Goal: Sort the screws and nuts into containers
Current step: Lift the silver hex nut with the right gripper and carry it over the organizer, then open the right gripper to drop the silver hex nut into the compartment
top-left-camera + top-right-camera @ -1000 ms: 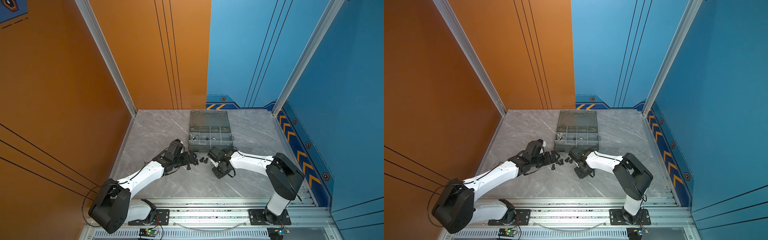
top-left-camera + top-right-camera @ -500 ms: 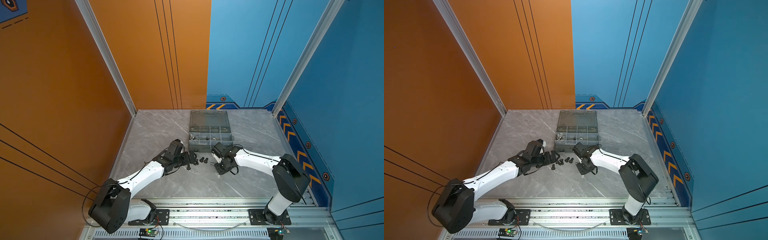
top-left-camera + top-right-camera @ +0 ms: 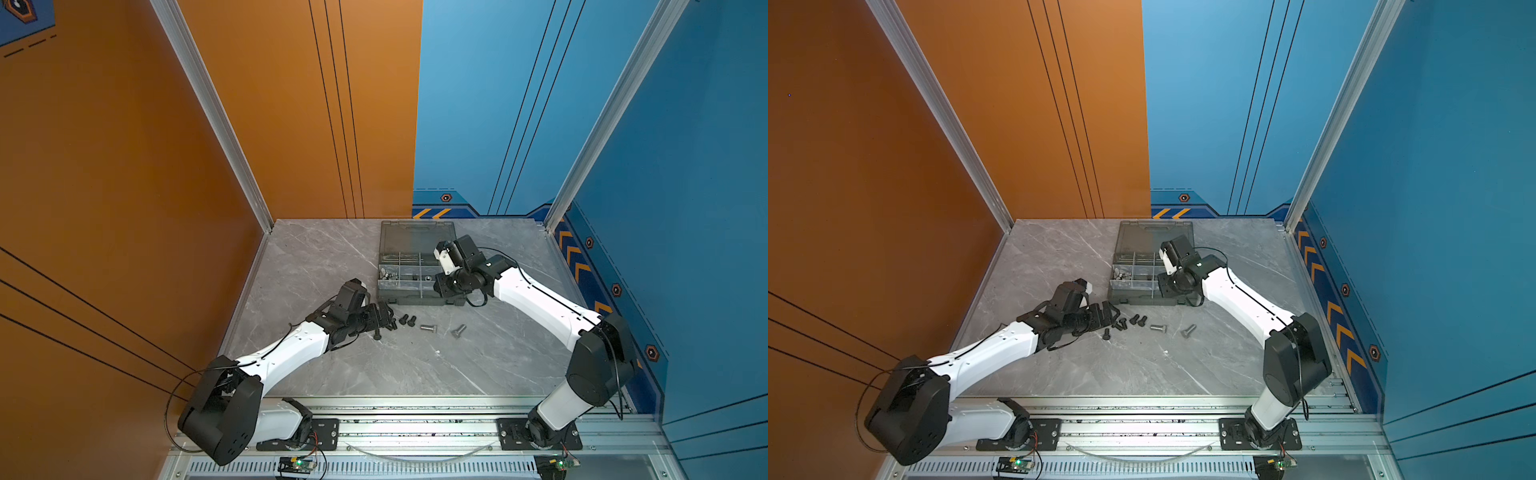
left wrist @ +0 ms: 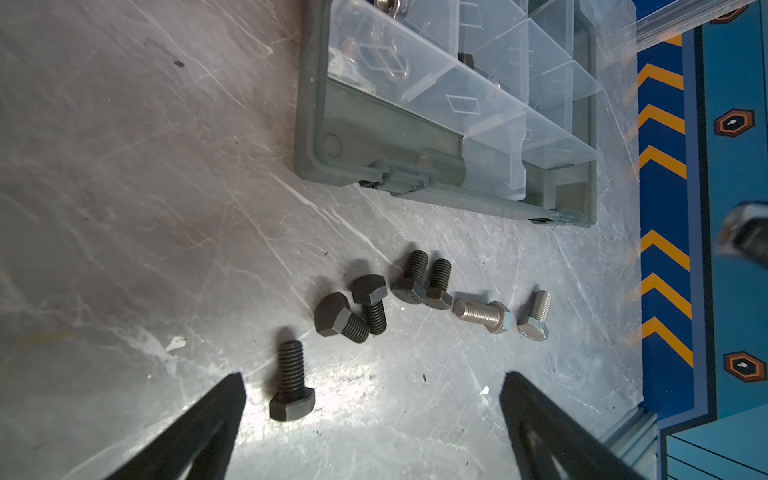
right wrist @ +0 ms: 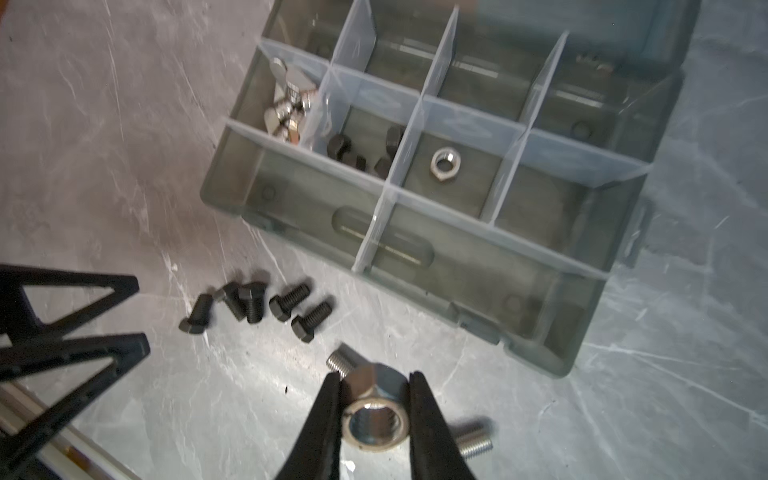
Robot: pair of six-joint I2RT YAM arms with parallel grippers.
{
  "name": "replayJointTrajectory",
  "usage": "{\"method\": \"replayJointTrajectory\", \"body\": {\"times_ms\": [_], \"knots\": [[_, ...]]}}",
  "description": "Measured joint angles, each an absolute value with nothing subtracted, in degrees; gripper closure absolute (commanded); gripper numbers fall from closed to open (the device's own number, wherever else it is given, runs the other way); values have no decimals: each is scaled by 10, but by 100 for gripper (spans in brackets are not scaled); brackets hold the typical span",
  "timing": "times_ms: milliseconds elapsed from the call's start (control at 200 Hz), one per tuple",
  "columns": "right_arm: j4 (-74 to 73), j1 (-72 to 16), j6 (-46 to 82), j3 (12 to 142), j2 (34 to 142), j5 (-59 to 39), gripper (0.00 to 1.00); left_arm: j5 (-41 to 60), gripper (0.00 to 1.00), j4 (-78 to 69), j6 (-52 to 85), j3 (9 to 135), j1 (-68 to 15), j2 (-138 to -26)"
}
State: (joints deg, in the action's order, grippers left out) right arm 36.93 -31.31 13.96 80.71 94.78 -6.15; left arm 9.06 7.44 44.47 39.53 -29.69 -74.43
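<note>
My right gripper should move outward next and lower over the case's section with the lone silver nut [image 5: 452, 169]. It should release the hex nut [image 5: 376, 424] there, because the two nuts match.
My right gripper [image 5: 374, 378] is shut on a silver hex nut [image 5: 376, 424] and held raised by the front right part of the dark grey case [image 3: 409, 298], as both top views show [image 3: 1165, 286]. Its containers hold wing nuts [image 5: 286, 108], black nuts [image 5: 357, 153] and one silver nut [image 5: 444, 165]. In front of the case, several black screws [image 4: 340, 318] and two silver screws [image 4: 484, 316] lie on the table [image 3: 405, 320]. My left gripper [image 4: 372, 378] rests open at the left end of that row [image 3: 384, 316], with one black screw [image 4: 291, 382] just inside its left finger.
The case's smoky lid [image 3: 417, 235] lies open behind the compartments. Orange wall [image 3: 124, 208] bounds the table on the left and blue wall [image 3: 665, 249] on the right. Grey marble table [image 3: 415, 365] stretches toward the front rail.
My right gripper has risen from the table in front of the case and moved back toward the case with the silver nut in it. The left arm has not moved.
</note>
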Motion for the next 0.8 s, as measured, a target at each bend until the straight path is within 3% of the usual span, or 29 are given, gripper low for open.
{"method": "replayJointTrajectory", "body": {"times_ms": [796], "knots": [[374,-279,180,1005,1191,-11,100,91,2,75,445,396,-293,-748]]}}
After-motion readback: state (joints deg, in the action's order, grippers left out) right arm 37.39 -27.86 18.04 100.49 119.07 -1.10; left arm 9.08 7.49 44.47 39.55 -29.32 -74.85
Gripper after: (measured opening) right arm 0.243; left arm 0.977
